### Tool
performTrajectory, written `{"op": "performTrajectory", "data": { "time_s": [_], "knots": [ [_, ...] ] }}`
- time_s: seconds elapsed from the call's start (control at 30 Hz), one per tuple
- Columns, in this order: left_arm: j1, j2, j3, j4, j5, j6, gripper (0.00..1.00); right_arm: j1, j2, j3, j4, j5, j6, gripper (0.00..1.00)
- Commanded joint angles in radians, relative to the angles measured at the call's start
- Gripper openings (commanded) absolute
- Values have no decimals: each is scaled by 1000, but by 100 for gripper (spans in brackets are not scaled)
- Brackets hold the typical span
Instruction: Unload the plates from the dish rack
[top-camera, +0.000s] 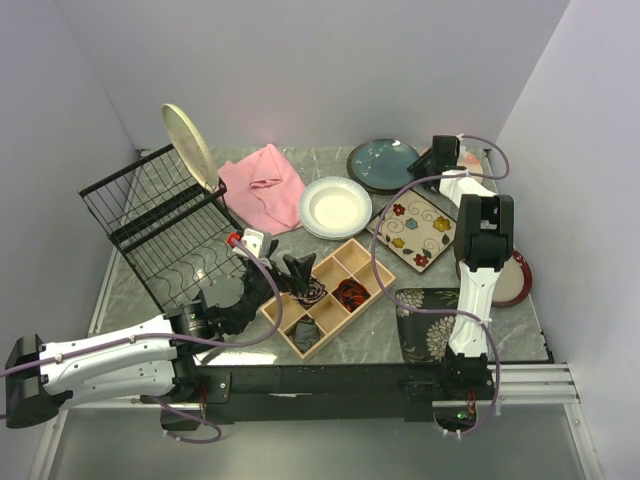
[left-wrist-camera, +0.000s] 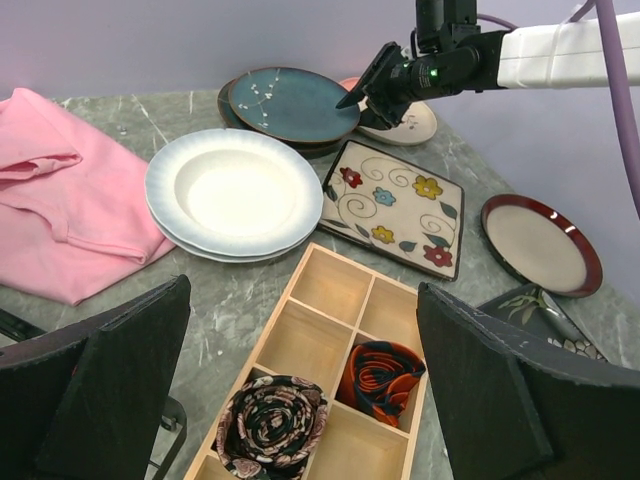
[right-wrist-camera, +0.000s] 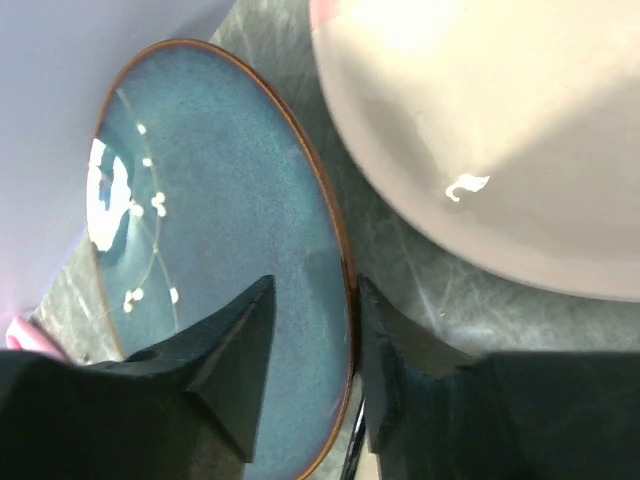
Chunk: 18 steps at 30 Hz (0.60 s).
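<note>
The left gripper will move outward and to the left in the top view, onto the cream-green plate's near edge (top-camera: 207, 168), as this is the only plate standing in the rack (top-camera: 150, 225).
The black wire dish rack (top-camera: 150, 225) stands at the left with one cream-green plate (top-camera: 188, 143) upright in it. On the table lie a white plate (top-camera: 335, 207), a teal plate (top-camera: 385, 163), a square cream floral plate (top-camera: 415, 230), a dark red plate (top-camera: 517, 280) and a square black floral plate (top-camera: 425, 318). My right gripper (right-wrist-camera: 315, 290) is open, its fingers straddling the teal plate's (right-wrist-camera: 220, 200) rim, next to a pink-cream plate (right-wrist-camera: 500, 130). My left gripper (left-wrist-camera: 303, 290) is open and empty above the wooden tray (left-wrist-camera: 330, 300).
A pink cloth (top-camera: 262, 185) lies between the rack and the white plate. The wooden compartment tray (top-camera: 328, 295) holds rolled ties (left-wrist-camera: 272, 425). Walls close in at the back and on both sides.
</note>
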<state>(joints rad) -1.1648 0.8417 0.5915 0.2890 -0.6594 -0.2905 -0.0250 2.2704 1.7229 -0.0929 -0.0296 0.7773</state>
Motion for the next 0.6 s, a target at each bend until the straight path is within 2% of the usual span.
{"op": "performTrajectory", "data": {
  "time_s": [0.0,0.13,0.2,0.33,0.57],
  "knots": [
    [-4,20,37,41,0,14,99,-1,-78,52,15,63,-30,48],
    [-4,31,42,36,4,16,99,-1,-81,67,-1,79,-42,52],
    [-4,34,42,38,4,17,100,-1,-81,70,1,79,-47,48],
    [-4,31,39,39,1,17,100,-1,-65,82,2,62,-50,36],
    [-4,28,37,42,-2,24,99,0,-23,113,-18,36,-33,35]
  ]
}}
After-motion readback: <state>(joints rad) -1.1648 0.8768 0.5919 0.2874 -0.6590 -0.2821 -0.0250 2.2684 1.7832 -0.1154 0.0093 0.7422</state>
